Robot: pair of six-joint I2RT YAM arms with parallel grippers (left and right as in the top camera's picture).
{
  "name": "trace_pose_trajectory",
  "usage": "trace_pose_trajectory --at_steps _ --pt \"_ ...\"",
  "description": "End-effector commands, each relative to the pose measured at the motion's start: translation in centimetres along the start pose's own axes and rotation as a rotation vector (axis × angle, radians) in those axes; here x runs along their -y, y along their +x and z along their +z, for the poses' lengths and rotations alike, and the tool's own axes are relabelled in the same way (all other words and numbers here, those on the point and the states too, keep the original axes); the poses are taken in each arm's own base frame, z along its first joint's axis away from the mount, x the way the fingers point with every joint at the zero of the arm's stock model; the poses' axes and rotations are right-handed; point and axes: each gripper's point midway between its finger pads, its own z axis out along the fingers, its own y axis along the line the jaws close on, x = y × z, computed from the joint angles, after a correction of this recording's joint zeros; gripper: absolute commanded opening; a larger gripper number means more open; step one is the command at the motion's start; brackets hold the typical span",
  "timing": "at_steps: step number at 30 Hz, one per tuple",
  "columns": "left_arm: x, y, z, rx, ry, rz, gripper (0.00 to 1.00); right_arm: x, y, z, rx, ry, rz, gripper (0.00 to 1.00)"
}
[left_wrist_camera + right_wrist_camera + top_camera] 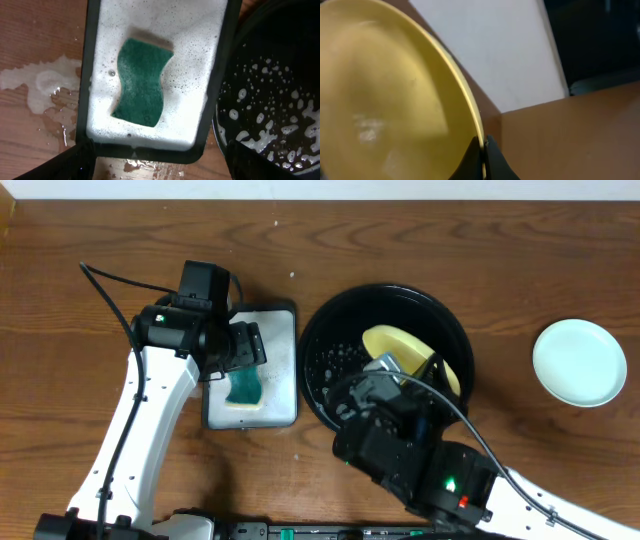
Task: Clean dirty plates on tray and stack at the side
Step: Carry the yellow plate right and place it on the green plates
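Note:
Toward the right in the overhead view, I need to swing my right gripper over the mint-green plate, levelling the yellow plate, then release it, because it hangs tilted.
The large round black tray (330,330) sits at the table's middle, flecked with suds; its rim also shows in the left wrist view (280,75). My right gripper (484,150) is shut on the rim of the yellow plate (385,100), which it holds tilted over the tray (400,350). One pale mint-green plate (579,362) lies on the table at the far right. A second mint plate is not in view. My left gripper (157,162) is open and empty, hovering over the sponge tray.
A rectangular black-rimmed white sponge tray (285,405) full of foam (200,65) holds a green sponge (141,82), left of the round tray. Soapy water (45,85) is spilled on the wood beside it.

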Motion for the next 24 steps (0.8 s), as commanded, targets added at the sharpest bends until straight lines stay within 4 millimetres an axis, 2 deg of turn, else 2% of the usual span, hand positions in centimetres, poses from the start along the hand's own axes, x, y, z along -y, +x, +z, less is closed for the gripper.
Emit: trace_pose_trajectory --at_steps 1,4,7,10,12,15,18,20,23,24 --pt "-0.1 -0.1 -0.3 0.006 -0.003 0.008 0.83 0.3 1.3 1.5 -0.069 -0.009 0.162 0.01" --pt "-0.1 -0.1 -0.3 0.006 -0.003 0.008 0.83 -1.8 2.7 2.9 -0.157 -0.159 0.277 0.01" --pt "-0.1 -0.1 -0.3 0.006 -0.003 0.008 0.83 -2.0 5.1 5.2 -0.293 -0.206 0.515 0.01" --pt "-0.1 -0.1 -0.3 0.006 -0.003 0.008 0.83 -2.6 7.3 8.0 -0.425 -0.34 0.721 0.01" --pt "-0.1 -0.1 -0.3 0.006 -0.003 0.008 0.83 -2.5 8.8 9.9 -0.487 -0.454 0.865 0.01" --pt "-0.1 -0.1 -0.3 0.006 -0.003 0.008 0.83 -1.0 11.8 11.9 -0.55 -0.547 1.086 0.01" --pt "-0.1 -0.1 -0.3 0.006 -0.003 0.008 0.83 1.6 16.4 13.7 -0.611 -0.496 1.278 0.01" --pt "-0.1 -0.1 -0.3 0.006 -0.003 0.008 0.83 3.5 20.3 14.8 -0.657 -0.411 1.386 0.01" --pt "-0.1 -0.1 -0.3 0.006 -0.003 0.008 0.83 5.5 27.6 16.0 -0.769 -0.238 1.561 0.01" --pt "-0.1 -0.1 -0.3 0.007 -0.003 0.008 0.83 5.5 29.3 16.2 -0.807 -0.2 1.609 0.01"
